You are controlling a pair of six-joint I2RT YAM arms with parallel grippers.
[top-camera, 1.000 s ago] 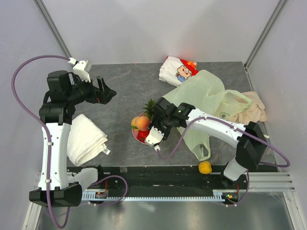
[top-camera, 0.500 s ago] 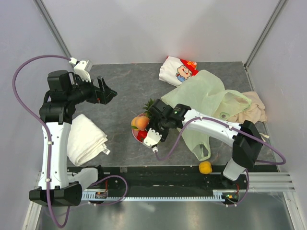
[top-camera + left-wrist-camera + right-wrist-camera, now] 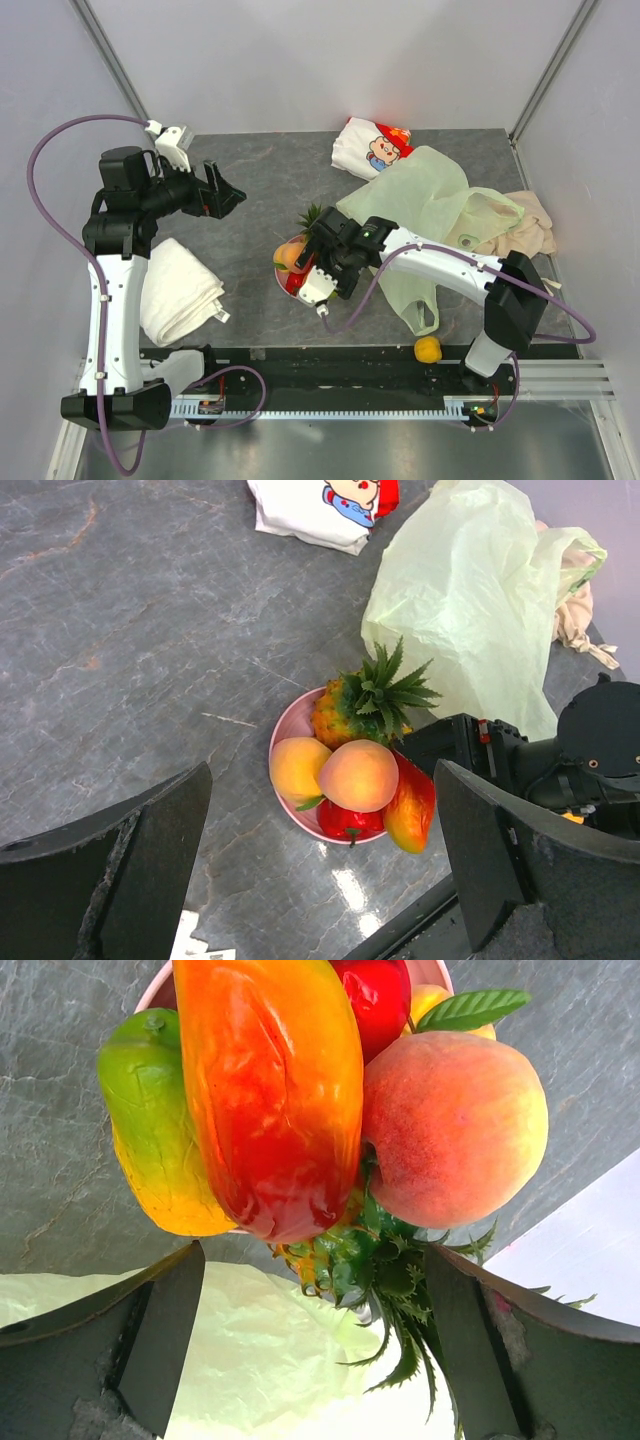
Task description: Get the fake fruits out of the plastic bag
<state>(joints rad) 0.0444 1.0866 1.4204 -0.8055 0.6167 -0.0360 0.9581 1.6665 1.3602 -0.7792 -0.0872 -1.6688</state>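
The blocky yellow fruit (image 3: 428, 348) is still off the plate (image 3: 282, 283) and lies back of my right gripper and to its right in the top view. I will swing my right gripper that way and down around the yellow fruit.
The fake fruits lie piled on a pink plate (image 3: 282, 283): a pineapple (image 3: 365, 700), a peach (image 3: 358, 775), a yellow fruit (image 3: 298, 768), a red pepper (image 3: 348, 820) and a yellow-red mango (image 3: 412, 805) leaning on the rim. My right gripper (image 3: 310, 250) is open and empty, right beside the plate; in the right wrist view the gripper (image 3: 320, 1350) has the mango (image 3: 270, 1090), the peach (image 3: 455, 1125) and the pineapple crown (image 3: 400, 1280) just ahead of it. A blocky yellow fruit lies at the front edge. The pale-green plastic bag (image 3: 430, 200) lies flat behind the right arm. My left gripper (image 3: 228, 195) is open, raised at the left.
A white-and-red cartoon pouch (image 3: 372, 147) lies at the back. A beige cloth (image 3: 530, 225) lies at the right under the bag. A folded white towel (image 3: 180, 290) lies at the front left by the left arm. Walls enclose the table.
My right gripper has shifted a little to the left, closer over the plate of fruits. The left arm has not moved.
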